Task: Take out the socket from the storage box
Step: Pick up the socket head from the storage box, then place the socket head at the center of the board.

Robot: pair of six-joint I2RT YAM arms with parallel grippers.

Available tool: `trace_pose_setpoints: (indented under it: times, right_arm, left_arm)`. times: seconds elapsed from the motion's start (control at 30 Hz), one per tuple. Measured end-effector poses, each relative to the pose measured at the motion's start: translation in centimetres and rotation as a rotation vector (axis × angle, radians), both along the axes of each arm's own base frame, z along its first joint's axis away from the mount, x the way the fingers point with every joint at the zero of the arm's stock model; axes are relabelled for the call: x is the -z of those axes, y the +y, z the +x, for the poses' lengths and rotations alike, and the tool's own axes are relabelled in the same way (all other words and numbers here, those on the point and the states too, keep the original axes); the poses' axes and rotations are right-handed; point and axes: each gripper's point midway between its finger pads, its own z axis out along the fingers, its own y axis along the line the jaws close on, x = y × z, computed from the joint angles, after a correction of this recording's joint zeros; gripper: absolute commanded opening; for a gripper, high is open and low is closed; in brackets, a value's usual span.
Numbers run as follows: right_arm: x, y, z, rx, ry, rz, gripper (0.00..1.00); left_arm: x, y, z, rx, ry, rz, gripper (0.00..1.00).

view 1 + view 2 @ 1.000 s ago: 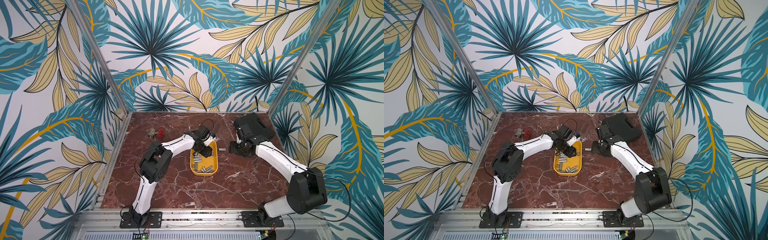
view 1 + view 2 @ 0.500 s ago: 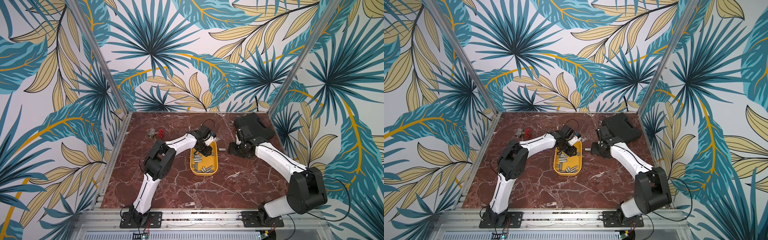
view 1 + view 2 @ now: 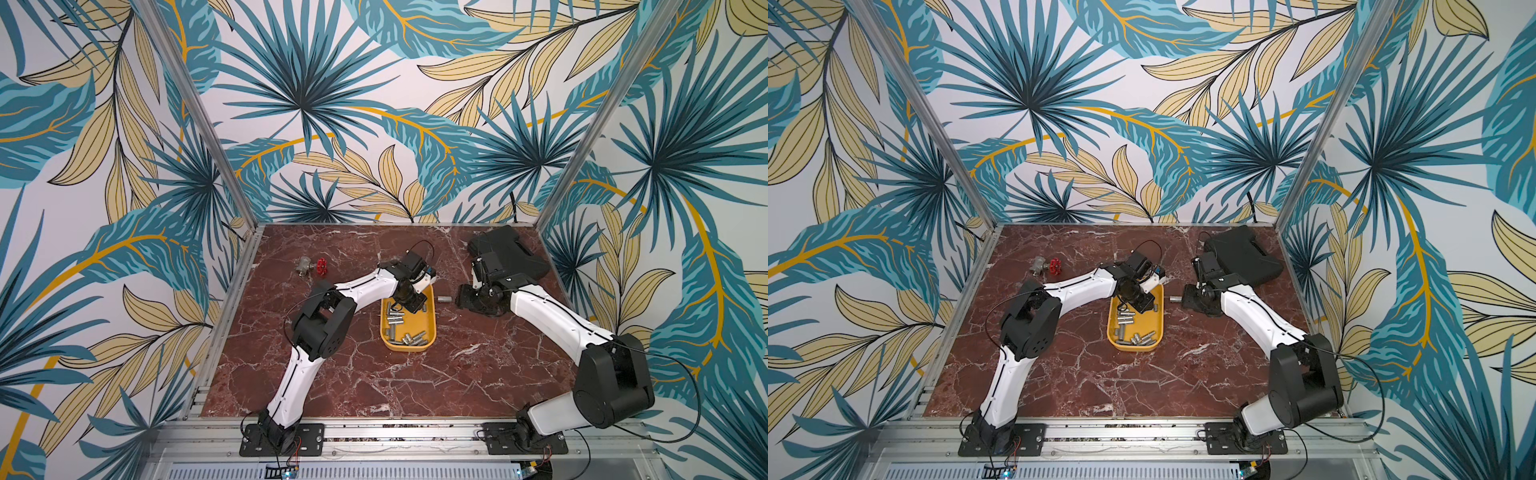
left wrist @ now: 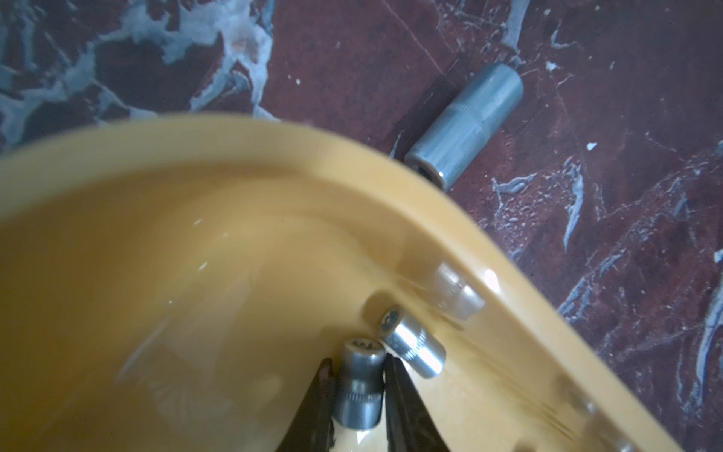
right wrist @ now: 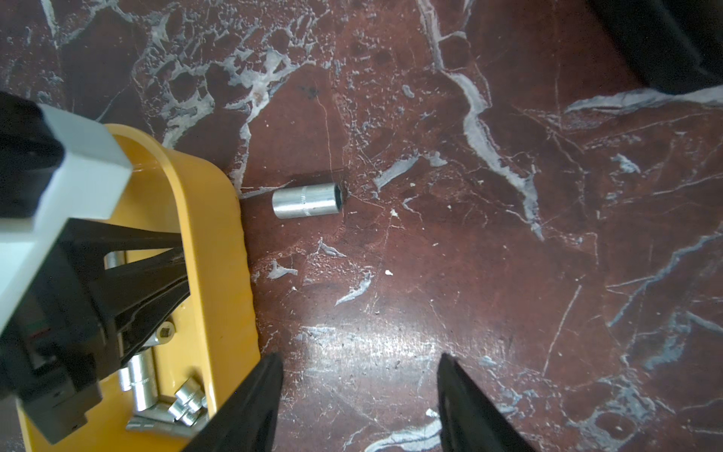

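Note:
My left gripper will rise, cross the box's rim [image 5: 219, 242] toward the valve and lower to release the socket, because the bare marble is past that rim from it.
The yellow storage box [image 3: 432, 328] [image 3: 1111, 328] lies mid-table with several metal sockets [image 3: 409, 338] in it. My left gripper [image 4: 358, 368] reaches into its far end [image 4: 156, 254] and is shut on a short grey socket [image 4: 360, 385], which stands between the two black fingers, low inside the box. A second socket [image 4: 414, 350] lies touching it. One longer socket [image 3: 444, 298] [image 5: 307, 200] [image 4: 465, 127] rests on the marble just outside the box's right rim [image 5: 219, 242]. My right gripper [image 5: 359, 358] hangs open over bare marble beside the box, holding nothing.
A flat black case [image 3: 505, 251] [image 3: 1241, 255] sits at the back right, behind the right arm. A metal valve with a red handle [image 3: 311, 266] [image 3: 1045, 266] lies at the back left. Patterned walls close in three sides of the table.
The left jaws have closed onto the socket in the box, and the left arm's elbow has shifted a little to the right. The right arm has not moved.

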Motion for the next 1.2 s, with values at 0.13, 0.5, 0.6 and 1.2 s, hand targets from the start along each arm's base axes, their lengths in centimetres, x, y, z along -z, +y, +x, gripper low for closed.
trace_pose_setpoints:
  times: [0.13, 0.5, 0.6, 1.2]
  right_arm:
    - [0.0, 0.0, 0.0, 0.000, 0.000, 0.000, 0.65]
    - [-0.6, 0.2, 0.7, -0.001, -0.014, 0.004, 0.65]
    - [-0.7, 0.2, 0.8, -0.002, -0.015, 0.004, 0.65]
    - [0.2, 0.6, 0.9, -0.011, 0.013, 0.010, 0.65]
  left_arm:
    - [0.0, 0.1, 0.2, -0.006, -0.021, 0.022, 0.11]
    - [-9.7, 5.3, 4.9, -0.215, -0.173, -0.109, 0.12]
    - [-14.3, 10.2, 7.5, -0.342, -0.260, -0.165, 0.12]
    - [0.0, 21.2, 5.3, -0.626, 0.085, 0.035, 0.13]
